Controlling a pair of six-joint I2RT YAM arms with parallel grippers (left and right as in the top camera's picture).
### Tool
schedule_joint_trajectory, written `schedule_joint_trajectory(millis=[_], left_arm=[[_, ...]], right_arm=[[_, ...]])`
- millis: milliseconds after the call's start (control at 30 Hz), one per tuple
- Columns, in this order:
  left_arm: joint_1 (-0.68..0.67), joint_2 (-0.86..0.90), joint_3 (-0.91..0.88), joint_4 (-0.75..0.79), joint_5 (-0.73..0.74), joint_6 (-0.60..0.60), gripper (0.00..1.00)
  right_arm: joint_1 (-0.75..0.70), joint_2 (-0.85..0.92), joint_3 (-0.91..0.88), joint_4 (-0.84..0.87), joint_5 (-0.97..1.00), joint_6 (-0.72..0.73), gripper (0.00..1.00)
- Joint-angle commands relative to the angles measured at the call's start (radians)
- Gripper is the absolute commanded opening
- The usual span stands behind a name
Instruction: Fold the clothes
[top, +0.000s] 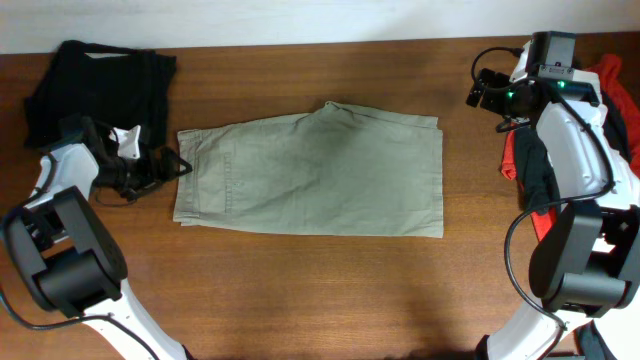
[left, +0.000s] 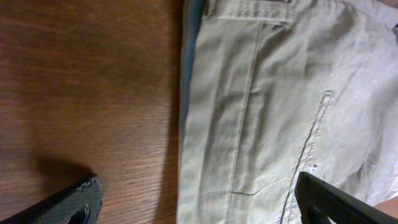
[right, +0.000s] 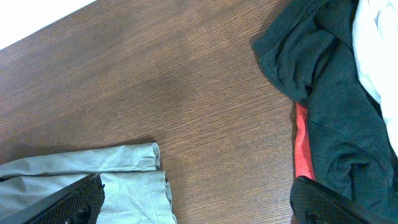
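Note:
The edge of the waistband is below my left gripper and to its right in the overhead view, so the gripper needs to move gently down and across onto that edge and close.
Khaki shorts (top: 310, 170) lie flat, folded in half, in the middle of the wooden table, waistband to the left. My left gripper (top: 172, 166) is open and empty at the waistband's left edge; the left wrist view shows the shorts (left: 280, 106) with a back pocket seam between the open fingers (left: 196, 208). My right gripper (top: 478, 92) is open and empty above the table beyond the shorts' right end. The right wrist view shows the leg hems (right: 130, 177) and its open fingers (right: 199, 202). A black garment (top: 100, 85) lies folded at the far left.
A pile of red (top: 612, 75), black (top: 530, 165) and white garments lies at the right edge under my right arm; it also shows in the right wrist view (right: 329, 93). A pale wall strip runs along the table's far edge (top: 300, 40).

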Motion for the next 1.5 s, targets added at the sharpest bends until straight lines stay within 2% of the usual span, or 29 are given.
schedule_joint_trajectory(millis=[0,167,267,333,367,433,500,633,667,700,767,833,933,1000,1233,1300,1467], left_arm=[[-0.032,0.095,0.002,-0.016,0.001,0.047,0.99],[-0.097,0.187,0.001,-0.034,-0.019,0.049,0.99],[-0.099,0.227,0.001,-0.035,-0.092,0.049,0.99],[-0.099,0.227,0.001,-0.034,-0.114,0.049,0.95],[-0.099,0.227,0.001,-0.034,-0.114,0.049,0.84],[-0.100,0.227,0.001,-0.034,-0.113,0.049,0.56],[-0.100,0.227,0.001,-0.034,-0.113,0.049,0.37],[-0.106,0.227,0.001,-0.035,-0.114,0.049,0.37],[-0.108,0.227,0.001,-0.034,-0.116,0.049,0.34],[-0.108,0.227,0.001,-0.034,-0.125,0.049,0.30],[-0.108,0.227,0.001,-0.034,-0.141,0.049,0.12],[-0.108,0.227,0.001,-0.034,-0.143,0.049,0.00],[-0.108,0.227,0.009,-0.044,-0.152,0.047,0.00],[-0.107,0.223,0.082,-0.129,-0.293,-0.016,0.00],[-0.003,0.207,0.475,-0.481,-0.407,-0.110,0.00],[0.031,0.159,0.613,-0.578,-0.510,-0.151,0.00],[0.003,0.031,0.886,-0.797,-0.485,-0.156,0.00]], right_arm=[[0.003,-0.023,0.007,0.000,-0.002,0.008,0.99],[0.003,-0.023,0.008,0.000,-0.002,0.008,0.99],[0.003,-0.023,0.008,0.000,-0.002,0.008,0.99],[0.003,-0.023,0.007,0.000,-0.002,0.008,0.99],[0.003,-0.023,0.008,0.000,-0.002,0.008,0.99],[0.003,-0.023,0.008,0.000,-0.002,0.008,0.99],[0.003,-0.023,0.008,0.000,-0.001,0.008,0.99],[0.003,-0.023,0.008,0.000,-0.002,0.008,0.99],[0.003,-0.023,0.008,0.000,-0.002,0.008,0.99],[0.003,-0.023,0.007,0.000,-0.002,0.008,0.99],[0.003,-0.023,0.008,0.000,-0.002,0.008,0.99],[0.003,-0.023,0.008,0.000,-0.002,0.008,0.99],[0.003,-0.023,0.008,0.000,-0.002,0.008,0.99],[0.003,-0.023,0.008,0.000,-0.002,0.008,0.99],[0.003,-0.023,0.008,0.000,-0.002,0.008,0.99],[0.003,-0.023,0.008,0.000,-0.002,0.008,0.99],[0.003,-0.023,0.008,0.000,-0.002,0.008,0.99]])
